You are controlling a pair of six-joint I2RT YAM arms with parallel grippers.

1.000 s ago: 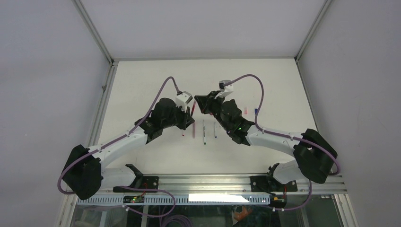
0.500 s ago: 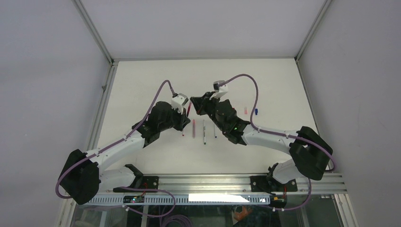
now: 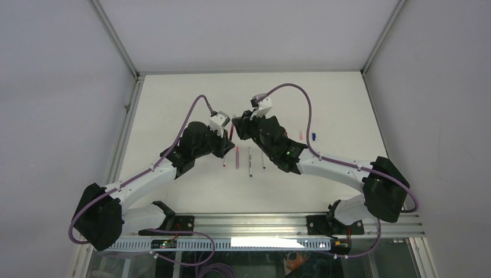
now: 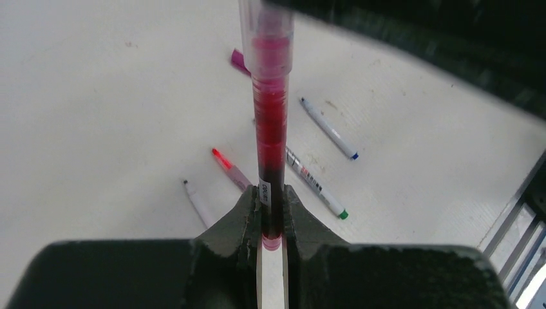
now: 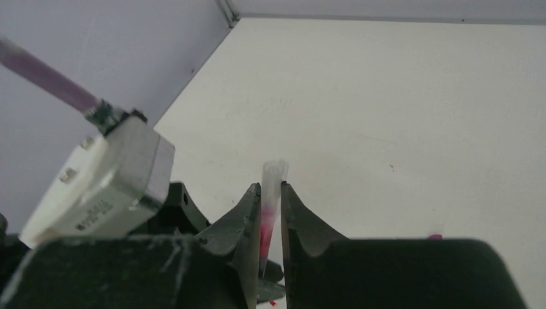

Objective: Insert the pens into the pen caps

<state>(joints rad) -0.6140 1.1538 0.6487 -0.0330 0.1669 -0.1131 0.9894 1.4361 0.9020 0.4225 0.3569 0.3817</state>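
My left gripper will move the capped pen to the left in the top view next and lower it to let go, because the table below there is clear of pens.
My left gripper [image 4: 272, 193] is shut on a dark red pen [image 4: 270, 135] and holds it above the table. The pen's far end sits inside a translucent whitish cap [image 4: 269, 38]. My right gripper [image 5: 270, 190] is shut on that cap [image 5: 273, 175], with red showing through it. In the top view the two grippers meet over the table's middle, left [image 3: 227, 139] and right [image 3: 236, 128], with the red pen [image 3: 231, 132] between them. Several pens lie below: a pale pink one [image 4: 198, 205], a pinkish-red one [image 4: 230, 170], and two white ones with a green tip [image 4: 317, 185] and a blue tip [image 4: 328, 129].
A magenta cap [image 4: 239, 61] lies beyond the held pen. A pale pink cap [image 3: 300, 135] and a blue cap [image 3: 313, 136] lie to the right of the arms. The left wrist camera housing [image 5: 103, 180] is close beside my right gripper.
Both grippers have moved only slightly left, and the right one has begun to open, leaving the cap on the pen's end.
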